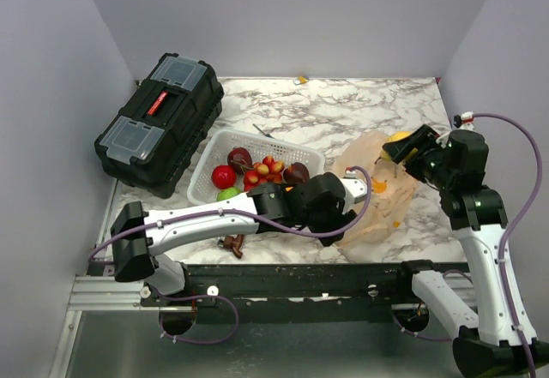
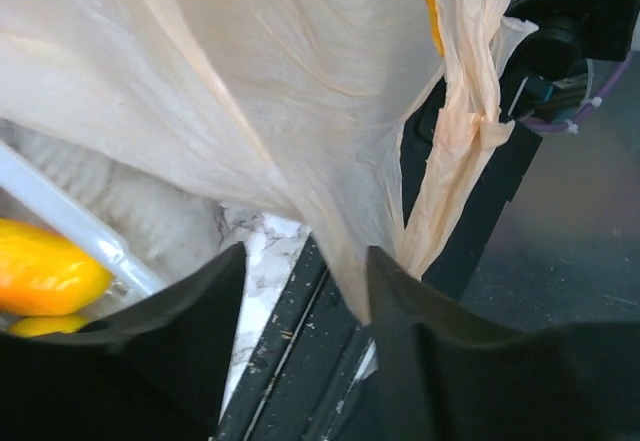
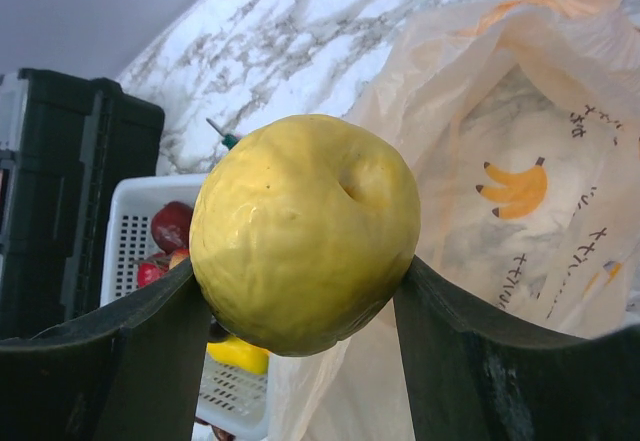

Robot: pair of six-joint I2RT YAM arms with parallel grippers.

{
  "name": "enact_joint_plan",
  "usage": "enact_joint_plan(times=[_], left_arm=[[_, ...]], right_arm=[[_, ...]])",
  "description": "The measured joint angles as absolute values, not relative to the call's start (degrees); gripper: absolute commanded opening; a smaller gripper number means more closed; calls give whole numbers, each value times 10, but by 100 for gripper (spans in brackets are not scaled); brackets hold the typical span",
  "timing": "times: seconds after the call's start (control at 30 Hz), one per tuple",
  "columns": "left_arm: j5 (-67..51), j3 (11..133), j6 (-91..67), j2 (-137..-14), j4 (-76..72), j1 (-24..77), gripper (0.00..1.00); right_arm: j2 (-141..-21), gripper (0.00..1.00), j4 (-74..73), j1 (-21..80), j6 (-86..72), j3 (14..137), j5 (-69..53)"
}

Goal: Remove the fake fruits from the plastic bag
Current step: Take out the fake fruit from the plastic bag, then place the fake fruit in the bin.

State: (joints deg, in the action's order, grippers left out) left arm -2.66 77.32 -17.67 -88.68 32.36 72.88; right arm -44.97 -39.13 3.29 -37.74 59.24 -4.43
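Observation:
The robot's right gripper needs to move down and left in the top view next, over the basket's bag-side end (image 1: 290, 187) (image 3: 238, 359), then lower and let go of this yellow fruit, since fruits lie there.
My right gripper (image 1: 405, 152) (image 3: 300, 271) is shut on a yellow fake fruit (image 1: 397, 138) (image 3: 305, 231) and holds it up above the far end of the plastic bag (image 1: 377, 202) (image 3: 500, 211). The pale peach bag lies crumpled on the marble table, and something orange (image 1: 380, 185) shows through it. My left gripper (image 1: 364, 186) (image 2: 305, 261) is at the bag's left edge with its jaws apart. A hanging fold of the bag (image 2: 300, 111) touches the right finger's (image 2: 420, 351) inner edge. An orange-yellow fruit (image 2: 45, 266) shows at the left of the left wrist view.
A white perforated basket (image 1: 206, 185) (image 3: 125, 226) left of the bag holds red, dark purple, green and yellow fruits and lychees. A black toolbox (image 1: 163, 121) stands at the back left. A small brown tap-shaped object (image 1: 232, 243) lies by the front edge. Walls enclose the table.

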Motion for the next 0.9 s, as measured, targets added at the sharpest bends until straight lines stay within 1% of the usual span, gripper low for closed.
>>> enact_joint_plan(times=[0.07,0.13,0.3,0.43,0.53,0.63,0.8,0.9], left_arm=[[-15,773,-171,-870,322,729,64],[-5,770,-164,-853,317,729,67],[34,748,-142,-795,297,729,73],[72,728,-127,-755,279,729,74],[98,710,-117,-729,263,729,74],[119,693,-111,-707,244,729,74],[149,661,-103,-675,211,729,74],[166,637,-98,-649,191,729,75]], right_arm=[[-467,21,-390,33,-376,593,-55],[-487,21,-388,33,-377,593,-68],[-517,21,-372,35,-385,601,-95],[-540,21,-347,63,-397,613,-99],[-561,21,-328,123,-409,620,-81],[-597,21,-313,215,-418,635,-43],[-697,23,-283,369,-425,677,36],[-759,24,-271,436,-425,693,79]])
